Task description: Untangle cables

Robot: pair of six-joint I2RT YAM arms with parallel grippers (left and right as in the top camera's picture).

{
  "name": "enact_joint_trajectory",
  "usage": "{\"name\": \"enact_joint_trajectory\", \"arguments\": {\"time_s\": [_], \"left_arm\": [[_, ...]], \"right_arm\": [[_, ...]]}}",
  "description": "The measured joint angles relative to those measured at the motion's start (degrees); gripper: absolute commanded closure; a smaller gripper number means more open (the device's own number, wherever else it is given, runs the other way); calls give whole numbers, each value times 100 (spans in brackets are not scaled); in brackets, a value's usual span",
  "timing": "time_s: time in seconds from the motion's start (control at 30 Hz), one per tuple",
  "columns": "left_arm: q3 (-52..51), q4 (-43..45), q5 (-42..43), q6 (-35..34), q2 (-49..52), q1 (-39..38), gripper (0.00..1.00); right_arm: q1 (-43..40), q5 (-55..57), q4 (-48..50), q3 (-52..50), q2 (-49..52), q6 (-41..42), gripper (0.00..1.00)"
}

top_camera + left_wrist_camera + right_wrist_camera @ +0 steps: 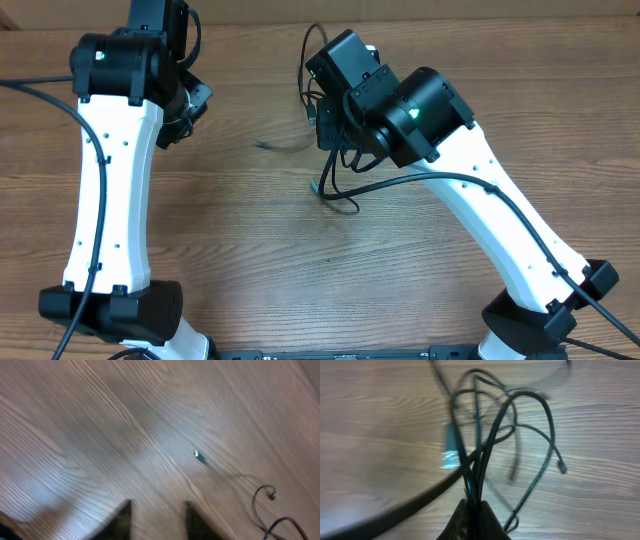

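Several pieces of cable hang bunched in one grip, so the robot's right gripper will rise slightly over the middle of the table next and then let go of them.
A tangle of thin black cables (pixel 335 170) hangs and lies at the table's middle, under my right arm. In the right wrist view my right gripper (pixel 474 506) is shut on several strands of the cable bundle (pixel 485 435), which loop upward from the jaws; a silver plug (pixel 450 452) dangles at the left. A loose cable end with a small plug (pixel 263 145) lies to the left of the tangle, also in the left wrist view (pixel 199 456). My left gripper (pixel 157 510) is open and empty above bare wood, far left of the tangle.
The wooden table (pixel 230 250) fills all views. The arms' own thick black cables run along the left arm (pixel 95 200) and the right arm (pixel 500 195). A cable loop (pixel 262 505) lies at the lower right of the left wrist view.
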Motion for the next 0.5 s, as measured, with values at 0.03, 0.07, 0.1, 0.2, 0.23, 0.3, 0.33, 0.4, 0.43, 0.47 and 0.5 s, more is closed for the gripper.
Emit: {"name": "enact_joint_trajectory", "arguments": {"time_s": [0.03,0.07,0.1,0.2,0.23,0.3,0.33,0.4,0.43,0.47,0.5], "left_arm": [[0,-2,133,81,37,0,31],[0,0,282,175,92,0,31],[0,0,350,232,127,0,30],[0,-17,540,435,212,0,29],[0,-15,603,511,227,0,27],[0,-17,754,697,243,0,27],[0,-15,820,767,243,0,26],[0,-22,1029,922,243,0,23],[0,-22,1093,970,243,0,22],[0,-57,1204,1054,243,0,21],[0,-79,1248,1117,243,0,20]], "right_arm": [[-4,-149,7,79,0,-63,94],[-4,-391,9,258,0,-195,92],[-4,-503,-2,382,0,-256,92],[-2,-820,-101,833,-13,-433,95],[-2,-861,-131,883,-33,-459,96],[-4,-914,-214,909,-76,-439,96],[-4,-916,-254,909,-79,-420,97],[-4,-866,-258,778,-79,-313,96],[-4,-850,-275,710,-79,-282,92],[-4,-831,-328,608,-76,-254,83],[-4,-804,-363,562,-74,-229,61]]}}
